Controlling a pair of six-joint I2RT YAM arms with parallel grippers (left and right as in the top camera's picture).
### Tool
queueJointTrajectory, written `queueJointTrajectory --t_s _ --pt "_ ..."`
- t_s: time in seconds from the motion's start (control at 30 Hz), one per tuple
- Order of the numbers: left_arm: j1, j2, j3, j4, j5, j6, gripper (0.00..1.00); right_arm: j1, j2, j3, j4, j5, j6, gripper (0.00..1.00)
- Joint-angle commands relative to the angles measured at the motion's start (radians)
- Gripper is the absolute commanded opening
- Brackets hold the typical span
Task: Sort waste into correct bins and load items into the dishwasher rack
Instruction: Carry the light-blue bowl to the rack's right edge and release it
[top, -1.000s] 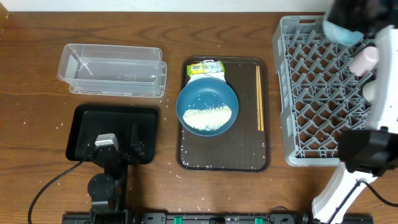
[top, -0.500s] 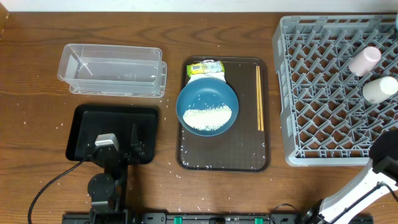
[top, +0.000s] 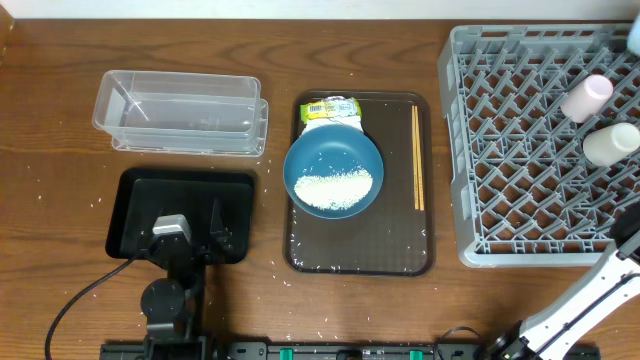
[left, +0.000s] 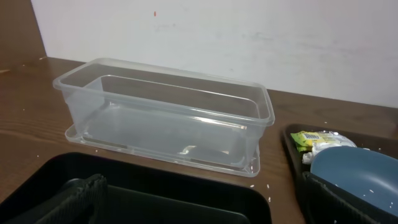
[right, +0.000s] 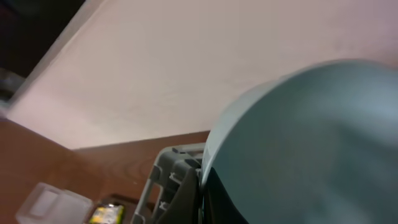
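Note:
The grey rack's empty wires beside the pink cup are below my right gripper, so it should turn the light-blue cup (right: 311, 143), lower it onto them and let go.
The dark-blue bowl (top: 333, 172) holds white rice (top: 333, 187) and sits on the brown serving tray (top: 400, 250). The yellow-green wrapper (top: 330, 109) lies behind it and the chopsticks (top: 417, 157) lie to its right. The pink cup (top: 586, 97) and white cup (top: 611, 143) lie in the grey rack (top: 520, 150). My right gripper (right: 200, 193) is shut on the light-blue cup (right: 311, 143), whose edge shows at the overhead's right border (top: 634, 38). My left gripper (top: 190, 238) is open and empty over the black tray (top: 135, 200). The napkin is out of view.
The clear tub (top: 180, 112) stands behind the black tray. Loose rice grains (top: 280, 268) are scattered on the table around the serving tray. A link of my right arm (top: 590, 300) crosses the front right corner by the rack.
My right arm with the light-blue cup was over the rack's far right corner and has moved right, almost out of the overhead view. The left arm has not moved.

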Motion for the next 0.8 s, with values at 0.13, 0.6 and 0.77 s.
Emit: queueJointTrajectory --t_s 0.13,0.6,0.77 --pt "0.000 -0.002 -0.019 -0.037 -0.009 0.013 0.98 -0.052 0.129 0.000 0.021 -0.093 0.225 0.01" --pt "0.000 -0.002 -0.019 -0.037 -0.009 0.013 0.98 -0.118 0.196 0.001 0.010 -0.183 0.410 0.01" --pt "0.000 -0.002 -0.019 -0.036 -0.009 0.013 0.98 -0.159 0.158 0.001 -0.085 -0.122 0.411 0.10"
